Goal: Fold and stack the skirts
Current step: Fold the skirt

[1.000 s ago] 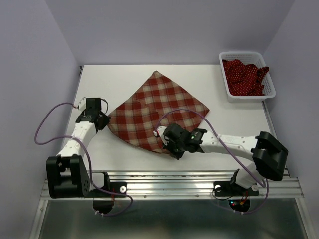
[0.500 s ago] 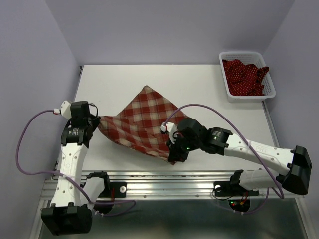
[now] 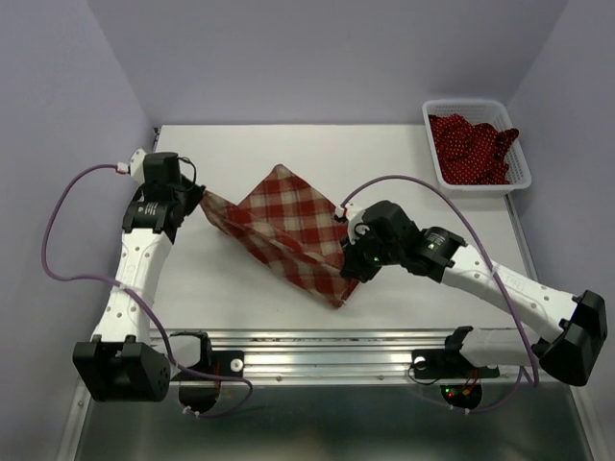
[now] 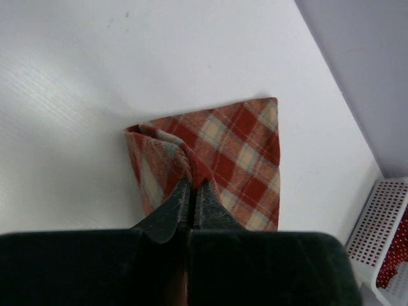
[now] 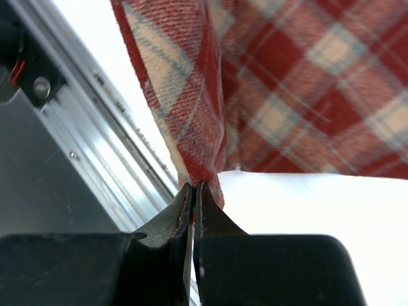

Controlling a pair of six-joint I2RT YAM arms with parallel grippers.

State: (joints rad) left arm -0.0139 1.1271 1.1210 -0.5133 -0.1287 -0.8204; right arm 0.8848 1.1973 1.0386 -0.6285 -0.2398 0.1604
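Next, my left gripper moves outward and to the right in the top view over the plaid skirt's far corner [image 3: 281,171] [image 4: 271,104] and releases, since that corner lies uncovered.
The red-and-cream plaid cloth [image 3: 288,226] hangs lifted over the middle of the white table, partly folded over itself. My left gripper [image 3: 199,197] is shut on its left corner, seen in the left wrist view as bunched plaid cloth [image 4: 223,153] at the left gripper [image 4: 192,186]. My right gripper [image 3: 352,259] is shut on the right corner; in the right wrist view the plaid cloth [image 5: 191,102] hangs from the right gripper [image 5: 193,189]. The dark red polka-dot cloths [image 3: 471,149] lie crumpled in the basket.
A white plastic mesh basket [image 3: 437,158] stands at the table's back right, its corner also showing as the basket [image 4: 382,223]. The metal rail [image 3: 336,351] runs along the near edge. Purple cables loop off both arms.
Both grippers have raised the plaid cloth's near corners and carried them toward the back, turning the near edge up and over the cloth. The left arm moved back, the right arm right.
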